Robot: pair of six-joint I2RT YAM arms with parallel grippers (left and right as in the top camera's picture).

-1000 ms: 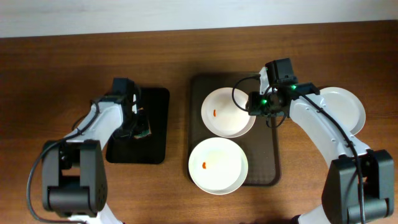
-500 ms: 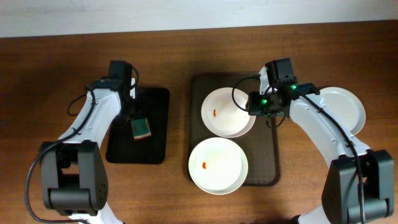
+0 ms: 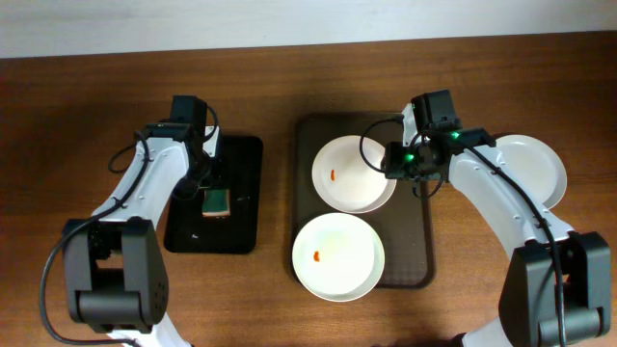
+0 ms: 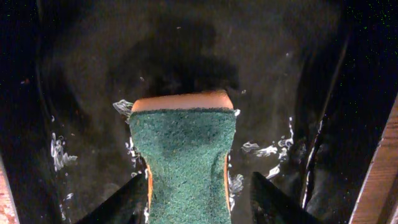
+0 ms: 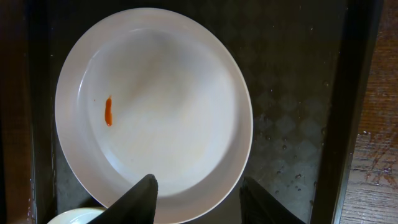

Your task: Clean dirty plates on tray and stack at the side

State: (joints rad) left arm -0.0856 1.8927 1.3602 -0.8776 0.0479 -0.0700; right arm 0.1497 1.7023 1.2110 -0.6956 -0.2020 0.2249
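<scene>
The sponge lies below my left gripper, between its open fingers, so next I should lower that gripper onto the narrow middle of the sponge (image 3: 216, 200) (image 4: 183, 162) and close it there.
Two dirty plates lie on the brown tray (image 3: 415, 251): a far one (image 3: 352, 173) and a near one (image 3: 337, 255), each with an orange-red smear. A third white plate (image 3: 540, 162) sits on the table to the right, partly under my right arm. My right gripper (image 3: 393, 170) is open over the far plate's right rim. In the right wrist view one finger hangs over the plate (image 5: 161, 106) and the other over the tray (image 5: 292, 124), either side of the gripper's middle (image 5: 198, 179). My left gripper (image 3: 210, 189) is open around a green and orange sponge (image 4: 183, 162).
The sponge (image 3: 215, 202) lies on a small black tray (image 3: 241, 226) left of the brown one, and its surface is wet (image 4: 62, 152). Bare wooden table surrounds both trays.
My left gripper has opened and let go of the sponge, which now lies flat on the black tray. The right arm and the plates have not moved.
</scene>
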